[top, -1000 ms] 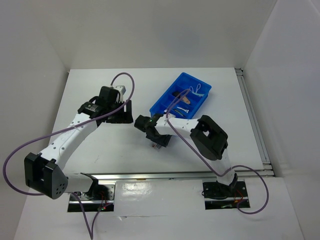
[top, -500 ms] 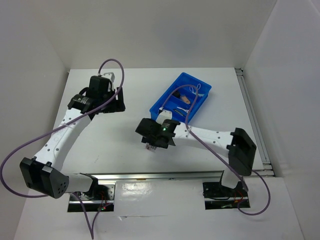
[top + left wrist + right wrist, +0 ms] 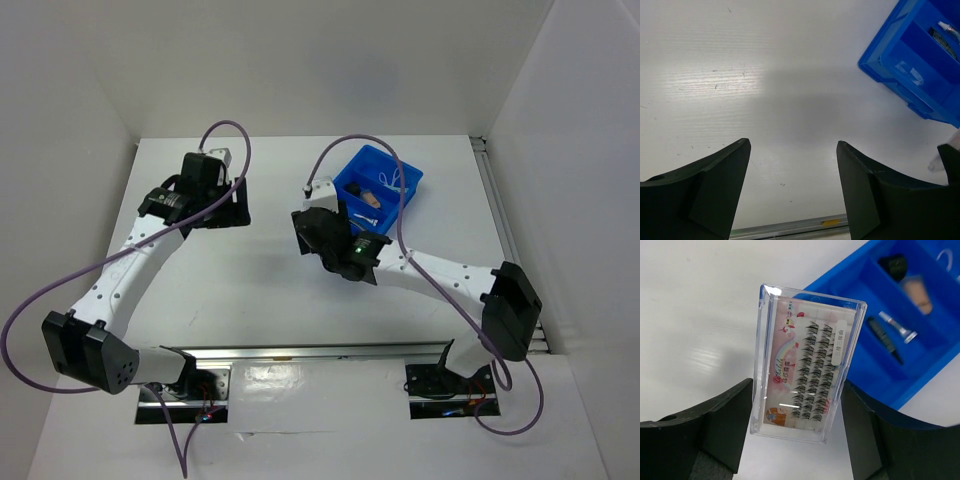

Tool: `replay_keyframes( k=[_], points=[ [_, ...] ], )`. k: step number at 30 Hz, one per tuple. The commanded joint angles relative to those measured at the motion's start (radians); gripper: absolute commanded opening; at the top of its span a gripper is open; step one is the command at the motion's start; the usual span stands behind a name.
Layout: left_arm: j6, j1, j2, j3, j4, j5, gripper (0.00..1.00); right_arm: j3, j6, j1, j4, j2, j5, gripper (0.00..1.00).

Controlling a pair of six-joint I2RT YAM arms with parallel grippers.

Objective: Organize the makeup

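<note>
The right gripper moves over the blue tray's near end next, then lowers the lash case into the blue tray's near compartment, which stands empty.
My right gripper is shut on a flat clear case of false lashes with a pink printed card, held upright above the table at the near left corner of the blue tray. From above, the right gripper is just left of the tray. In the tray lie a tiny dark piece, a stubby tan piece, a silver tube and a thin dark stick. A looped tool lies in a far compartment. My left gripper is open and empty over bare table.
The left gripper hovers at the back left of the white table, well away from the tray. The tray's corner shows in the left wrist view. A metal rail runs along the table's near edge. White walls enclose the table.
The right gripper rose from the table's middle with the lash case and moved back toward the tray's near corner. The left arm pulled back and to the left, then held still.
</note>
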Motion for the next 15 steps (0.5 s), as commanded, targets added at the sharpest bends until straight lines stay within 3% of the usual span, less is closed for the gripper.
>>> replay_keyframes(
  k=[1, 4, 8, 15],
  points=[
    [0.004, 0.007, -0.001, 0.025, 0.003, -0.022, 0.83, -0.078, -0.413, -0.062, 0.34, -0.012, 0.084, 0.43],
    [0.004, 0.007, -0.001, 0.025, 0.003, -0.023, 0.83, -0.108, -0.424, -0.135, 0.402, -0.012, 0.003, 0.43],
    [0.004, 0.017, -0.012, 0.014, 0.013, -0.023, 0.83, -0.117, -0.487, -0.207, 0.466, 0.016, 0.007, 0.43],
    [0.004, 0.017, -0.012, 0.014, 0.013, -0.023, 0.83, -0.117, -0.587, -0.239, 0.493, 0.099, -0.043, 0.43]
  ],
)
